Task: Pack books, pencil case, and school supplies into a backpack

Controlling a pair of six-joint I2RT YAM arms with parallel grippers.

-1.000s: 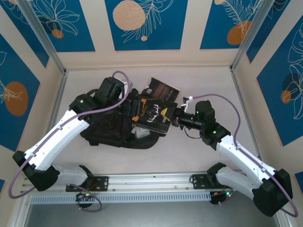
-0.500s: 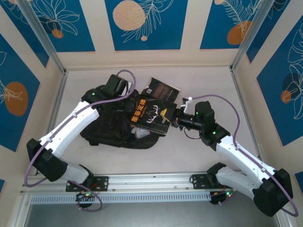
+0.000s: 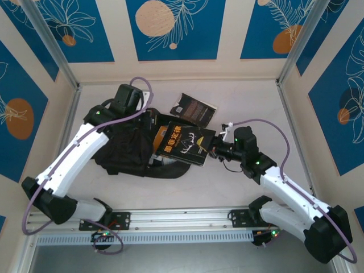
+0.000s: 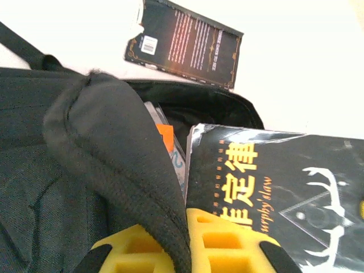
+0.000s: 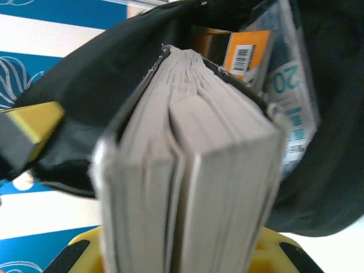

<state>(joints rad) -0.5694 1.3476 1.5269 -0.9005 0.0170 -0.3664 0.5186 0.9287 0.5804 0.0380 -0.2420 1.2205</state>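
My right gripper pushes the black book deeper inside and releases it next, since the backpack's opening (image 3: 160, 136) (image 5: 227, 34) lies ahead of the gripper, at the book's far end.
The black backpack (image 3: 122, 151) lies left of centre with its mouth facing right. My left gripper (image 3: 151, 119) is shut on the backpack's flap (image 4: 114, 148), the fabric pinched between the yellow fingers (image 4: 239, 244). My right gripper (image 3: 215, 149) is shut on the black book with gold lettering (image 3: 183, 143), whose far end is at the mouth; its page edges (image 5: 193, 170) face the right wrist camera. An orange book (image 5: 245, 54) and a clear blue-printed packet (image 5: 290, 96) lie inside. Another black book (image 3: 194, 108) rests on the table. The pencil case is out of view.
The enclosure's patterned walls (image 3: 176, 28) and metal posts (image 3: 293, 54) ring the pale table (image 3: 250, 102). A black strap (image 4: 23, 48) trails from the backpack toward the back. The arms' mounting rail (image 3: 182, 219) runs along the near edge.
My left gripper closed on the backpack flap and its wrist drew back to the left. My right gripper carried the black book slightly down and to the right.
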